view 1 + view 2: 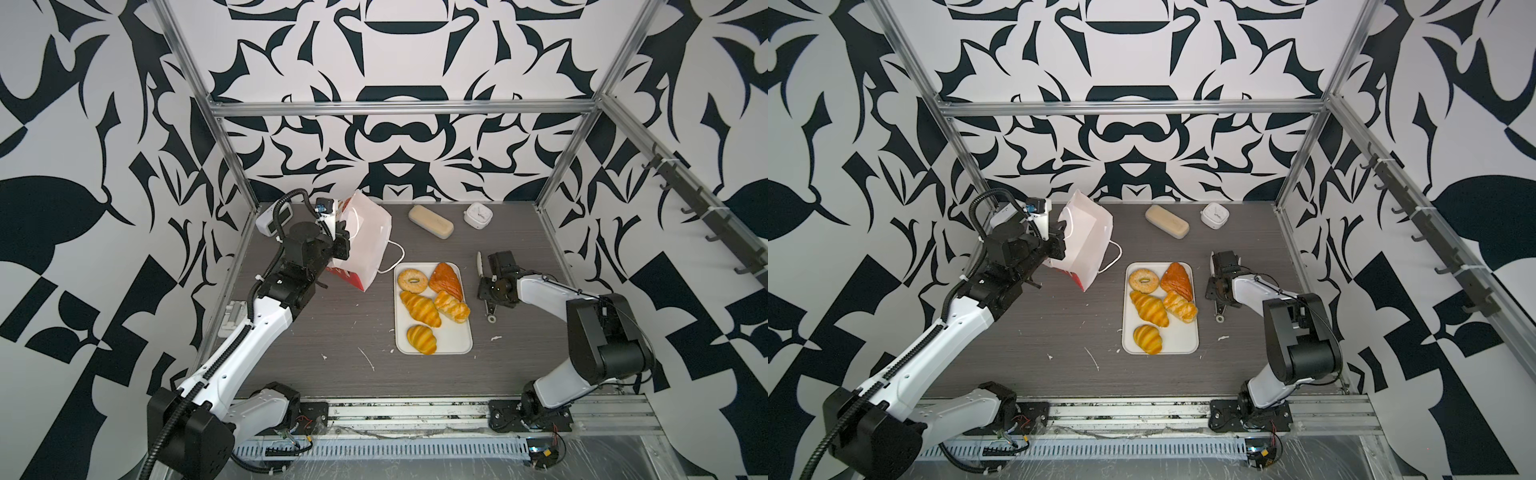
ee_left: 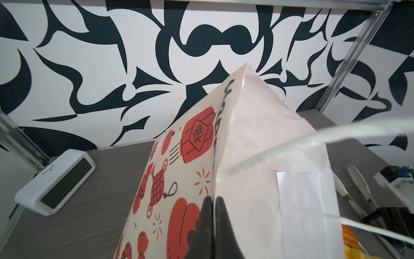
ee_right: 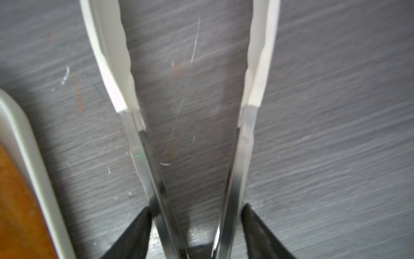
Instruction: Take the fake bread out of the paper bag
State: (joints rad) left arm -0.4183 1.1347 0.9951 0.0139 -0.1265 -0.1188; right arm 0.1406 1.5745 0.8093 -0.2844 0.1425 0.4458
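The fake bread already lies on the tray (image 1: 457,340). Next, my left gripper turns the tilted bag upright onto the bare tabletop below it and releases the bag's rim.
The paper bag (image 1: 368,239) (image 1: 1088,237) leans tilted at the back left, its white inside facing up and a red bottom corner low by the table. My left gripper (image 1: 344,245) (image 2: 214,198) is shut on the bag's rim. Several pieces of fake bread lie on the white tray (image 1: 457,340): a ring bagel (image 1: 411,280), a dark puff (image 1: 445,280), a twist (image 1: 452,306) and two croissants (image 1: 419,308) (image 1: 422,338). Just right of the tray, my right gripper (image 1: 488,270) (image 3: 197,208) grips metal tongs (image 3: 143,157). Its fingers press both arms, and the white tips stand spread over bare table.
A pale beige block (image 1: 430,222) and a small white clock (image 1: 478,215) sit at the back. A white device with a dark screen (image 2: 58,181) lies in the back left corner, left of the bag. A white bracket (image 1: 235,318) sits at the table's left edge.
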